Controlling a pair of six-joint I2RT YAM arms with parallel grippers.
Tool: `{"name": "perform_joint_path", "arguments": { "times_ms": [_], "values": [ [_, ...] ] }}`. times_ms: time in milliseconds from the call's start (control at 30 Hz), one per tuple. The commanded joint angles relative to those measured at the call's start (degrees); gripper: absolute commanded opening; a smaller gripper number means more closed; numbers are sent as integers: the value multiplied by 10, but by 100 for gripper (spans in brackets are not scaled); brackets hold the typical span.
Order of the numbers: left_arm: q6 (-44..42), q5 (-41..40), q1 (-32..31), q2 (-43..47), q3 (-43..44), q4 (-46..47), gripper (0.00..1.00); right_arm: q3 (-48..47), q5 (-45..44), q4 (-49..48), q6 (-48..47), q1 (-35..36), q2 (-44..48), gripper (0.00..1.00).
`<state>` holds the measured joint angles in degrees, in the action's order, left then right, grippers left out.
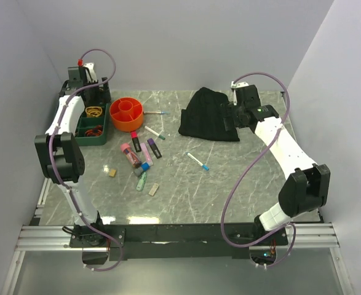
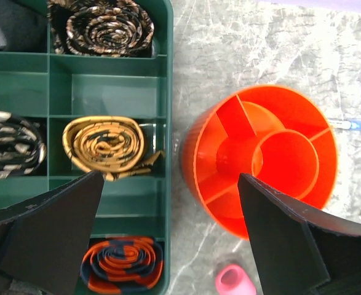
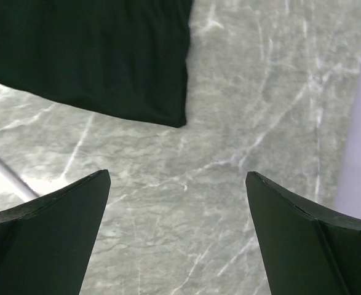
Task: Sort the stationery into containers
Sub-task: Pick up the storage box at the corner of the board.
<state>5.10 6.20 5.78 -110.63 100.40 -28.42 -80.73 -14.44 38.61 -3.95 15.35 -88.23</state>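
Note:
The edge of the tray beside the orange tub is below my left gripper, between its open fingers, so next my left gripper will go down to straddle that edge and the tub's rim.
Short chunky markers (image 1: 140, 153) in pink, purple, black and blue lie clustered mid-table. With them are two tan erasers (image 1: 112, 173) and thin white pens (image 1: 155, 133), (image 1: 198, 161). The round orange tub (image 1: 126, 114) stands beside the dark green tray (image 1: 93, 126) at the back left. My left gripper (image 2: 170, 177) hangs open above the gap between the tray (image 2: 106, 92) and the tub (image 2: 195, 166), holding nothing. A pink marker (image 2: 234, 281) lies just below it. My right gripper (image 3: 176, 175) is open over bare marble, near a pen (image 3: 5, 175).
A black fabric heap (image 1: 210, 115) lies at the back right, its edge (image 3: 88, 55) just ahead of my right gripper. Coiled neckties (image 2: 103, 142) fill several tray compartments. Another pen (image 2: 352, 125) lies to the right of the tub. Grey walls close in the table.

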Motion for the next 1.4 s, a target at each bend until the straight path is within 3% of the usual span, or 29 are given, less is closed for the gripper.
{"name": "perform_joint_path", "arguments": {
  "times_ms": [0,133,367,633,967,1067,1100,1267,1300,1367],
  "values": [
    [-20,-11,-13,-34,40,15,99,-45,92,-25,-26,-7,44,100],
    [-41,-43,-26,-67,71,16,99,-26,179,-61,-64,-12,78,100],
    [-45,-45,-31,-113,115,17,97,-42,248,-52,-40,-17,76,100],
    [-74,-22,-31,-143,141,7,82,-53,267,-60,-26,-19,67,100],
    [-71,-29,-33,-165,144,7,73,-80,271,-61,-19,-19,32,100],
    [-79,-26,-36,-175,150,5,62,-90,274,-61,-17,-20,21,100],
    [-82,-26,-38,-178,156,-2,53,-94,274,-61,-17,-19,18,100],
    [-84,-29,-42,-188,164,-14,44,-104,269,-59,-19,-19,5,100],
    [-87,-29,-43,-187,162,-14,33,-103,268,-59,-19,-19,5,100],
    [-88,-29,-47,-180,154,-14,21,-102,267,-59,-19,-19,4,100]
  ]
}}
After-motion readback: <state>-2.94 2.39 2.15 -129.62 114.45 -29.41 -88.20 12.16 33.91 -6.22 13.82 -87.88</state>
